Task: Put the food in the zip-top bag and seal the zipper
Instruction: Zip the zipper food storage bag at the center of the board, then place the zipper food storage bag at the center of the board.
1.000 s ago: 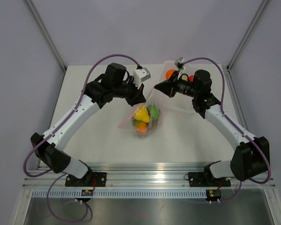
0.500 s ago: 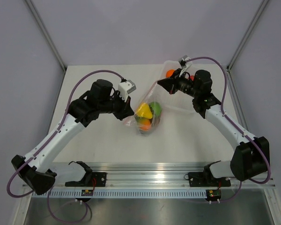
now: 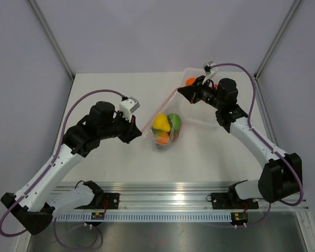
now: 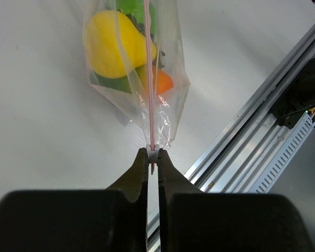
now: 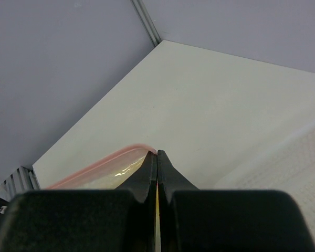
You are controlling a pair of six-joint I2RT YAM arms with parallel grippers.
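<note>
I will next swing my left gripper up, outward and to the left in the top view. Then I will lower it and release the slider, because bare tabletop is below it there.
The zip-top bag (image 3: 167, 134) hangs between my two grippers with yellow (image 3: 160, 124), green (image 3: 173, 121) and orange (image 3: 158, 138) food inside. Its pink zipper (image 3: 160, 108) is stretched straight. My left gripper (image 3: 138, 131) is shut on the white slider at the zipper's left end (image 4: 153, 154). The left wrist view shows the zipper (image 4: 148, 79) running away over the yellow fruit (image 4: 115, 50) and orange fruit (image 4: 161, 82). My right gripper (image 3: 180, 92) is shut on the bag's far right corner (image 5: 157, 153), with the zipper (image 5: 94, 169) curving off to the left.
A translucent white tray (image 3: 207, 116) stands at the back right under my right arm, with an orange fruit (image 3: 191, 82) and a red one (image 3: 214, 88) in it. Its edge shows in the right wrist view (image 5: 299, 157). The metal rail (image 3: 163, 197) runs along the near edge.
My left gripper has slid left and nearer along the zipper, from beside the right gripper to the bag's left end. The zipper is now pulled taut. The right gripper held its place.
</note>
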